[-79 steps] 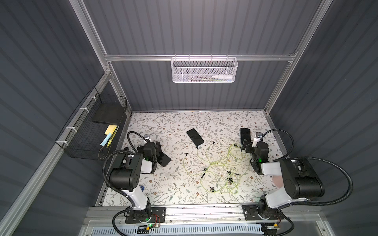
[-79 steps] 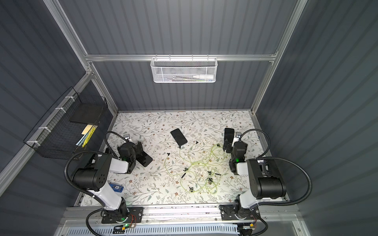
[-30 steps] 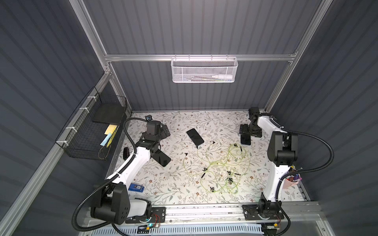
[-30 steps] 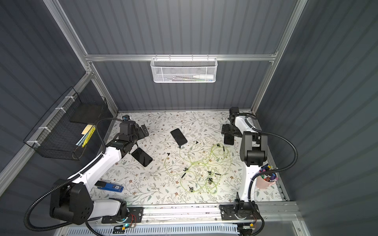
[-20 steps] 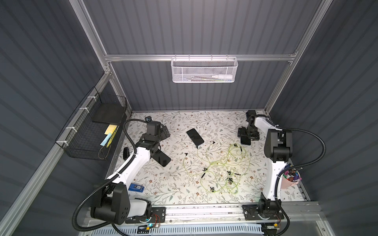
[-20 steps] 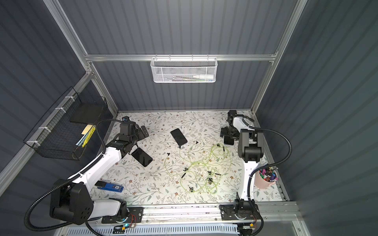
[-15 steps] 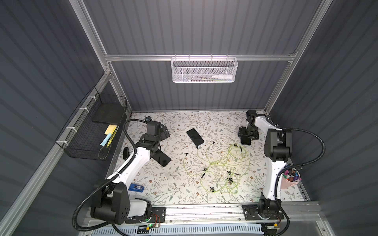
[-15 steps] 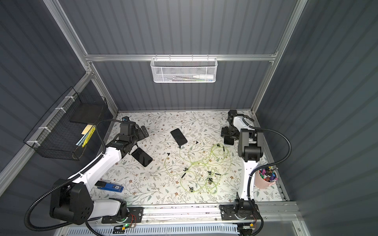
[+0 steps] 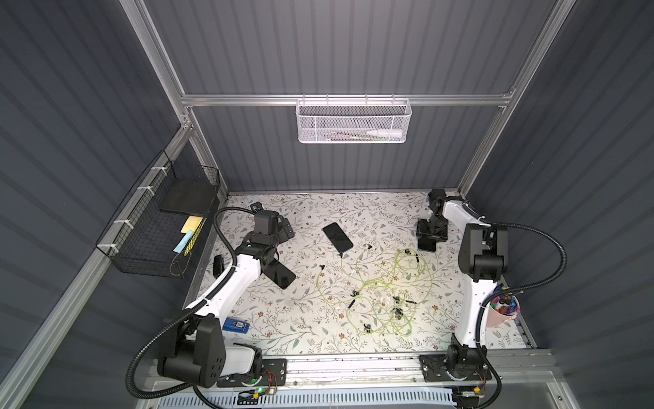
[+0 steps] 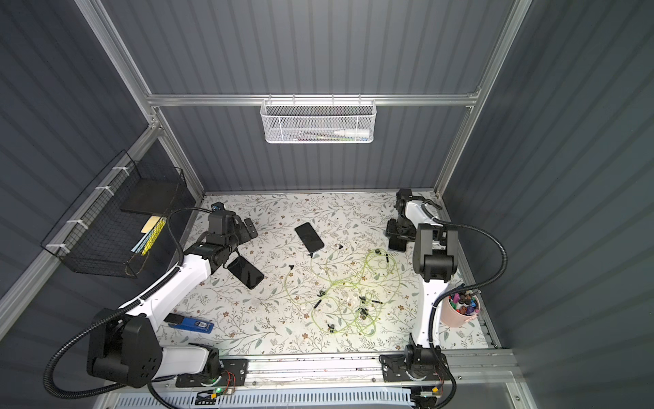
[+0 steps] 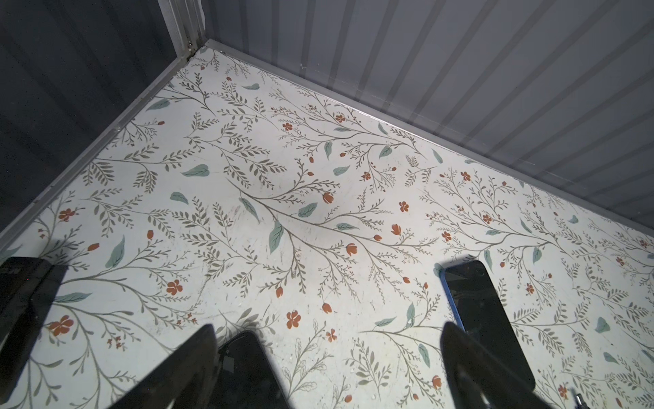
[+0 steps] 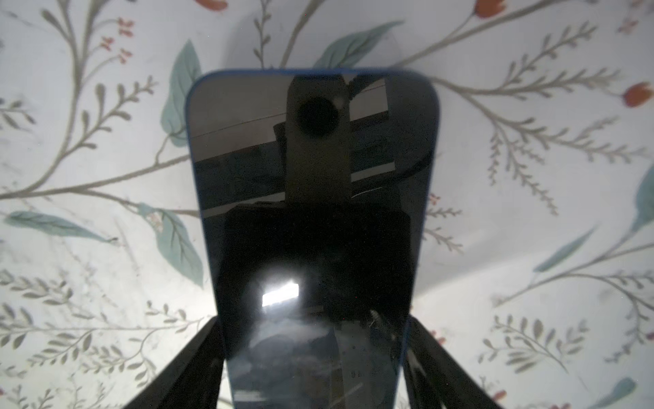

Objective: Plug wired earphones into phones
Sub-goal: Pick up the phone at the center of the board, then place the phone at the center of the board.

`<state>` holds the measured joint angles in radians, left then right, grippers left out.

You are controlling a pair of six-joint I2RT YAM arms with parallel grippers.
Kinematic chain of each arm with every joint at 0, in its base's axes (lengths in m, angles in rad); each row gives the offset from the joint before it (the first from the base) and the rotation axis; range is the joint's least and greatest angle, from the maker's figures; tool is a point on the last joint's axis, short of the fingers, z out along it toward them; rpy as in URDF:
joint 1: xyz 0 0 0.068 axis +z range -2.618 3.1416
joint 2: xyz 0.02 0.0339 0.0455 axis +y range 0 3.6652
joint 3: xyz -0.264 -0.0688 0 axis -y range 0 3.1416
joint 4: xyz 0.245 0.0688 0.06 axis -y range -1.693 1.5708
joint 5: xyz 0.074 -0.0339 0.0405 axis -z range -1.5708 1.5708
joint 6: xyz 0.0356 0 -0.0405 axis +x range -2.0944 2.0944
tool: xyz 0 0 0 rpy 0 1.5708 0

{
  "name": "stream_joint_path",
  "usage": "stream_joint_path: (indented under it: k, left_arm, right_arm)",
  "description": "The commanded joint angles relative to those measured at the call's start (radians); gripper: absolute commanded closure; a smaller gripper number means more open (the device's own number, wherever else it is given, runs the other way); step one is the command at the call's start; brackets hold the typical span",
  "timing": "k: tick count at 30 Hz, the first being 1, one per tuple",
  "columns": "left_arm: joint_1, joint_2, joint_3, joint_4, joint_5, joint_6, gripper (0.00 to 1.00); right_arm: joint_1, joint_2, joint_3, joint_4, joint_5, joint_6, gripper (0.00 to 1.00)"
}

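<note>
The blue-rimmed phone goes across in my right gripper next and is released on the bare table free of cords, past the centre phone [image 9: 338, 236] from my right gripper.
Three black phones lie on the floral table. My right gripper [image 9: 430, 236] is down over the right phone [image 9: 427, 245]. In the right wrist view its fingers [image 12: 208, 340] press both long edges of this blue-rimmed phone [image 12: 311, 198]. My left gripper [image 9: 283, 232] hangs open over bare table near the back left, with nothing between its fingers [image 11: 198, 361]. The left phone [image 9: 280, 277] lies partly under that arm. The centre phone [image 9: 338, 236] lies apart from both grippers. The earphones [image 9: 375, 290] are a tangle of pale green cords, and one cord ends at the centre phone's near end.
A pink cup of markers [image 9: 502, 315] stands at the right edge. A blue item [image 9: 236, 325] lies front left. A black wire basket [image 9: 159, 226] hangs on the left wall and a white mesh basket [image 9: 354, 120] on the back wall.
Both arms have unfolded and reached toward the back of the table. In the last second the right gripper settled over the right phone and its jaws closed in on it. The left arm barely moved.
</note>
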<state>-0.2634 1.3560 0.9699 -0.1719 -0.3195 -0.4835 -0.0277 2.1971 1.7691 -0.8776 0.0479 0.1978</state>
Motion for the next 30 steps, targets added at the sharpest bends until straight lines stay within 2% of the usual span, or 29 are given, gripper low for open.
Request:
stream_joint_path:
  k: [1,5,7,10,16,24,30]
  left_arm:
    - [-0.005,0.018,-0.001,0.003,0.022,-0.023,0.02]
    - [-0.006,0.029,-0.002,0.017,0.032,-0.032,0.02]
    - [-0.007,0.036,-0.002,0.026,0.038,-0.039,0.02]
    - [-0.011,0.045,0.002,0.027,0.047,-0.046,0.02]
    - [-0.013,0.029,-0.005,0.006,0.048,-0.048,0.02]
    - [-0.011,0.035,-0.007,-0.037,-0.003,-0.088,0.05]
    - [-0.008,0.013,-0.005,-0.065,-0.043,-0.094,0.06]
  right_arm:
    - [0.039,-0.088,0.012,-0.038,0.010,-0.018,0.34]
    - [0.138,-0.104,0.046,-0.043,0.006,-0.025,0.35]
    - [0.219,-0.081,0.101,-0.039,0.005,-0.036,0.36]
    - [0.320,-0.013,0.202,-0.025,0.000,-0.047,0.39]
    - [0.441,0.127,0.427,-0.039,-0.057,-0.046,0.40]
    - [0.672,0.160,0.479,0.001,-0.133,-0.067,0.43]
    - [0.767,0.224,0.483,0.079,-0.170,-0.108,0.43]
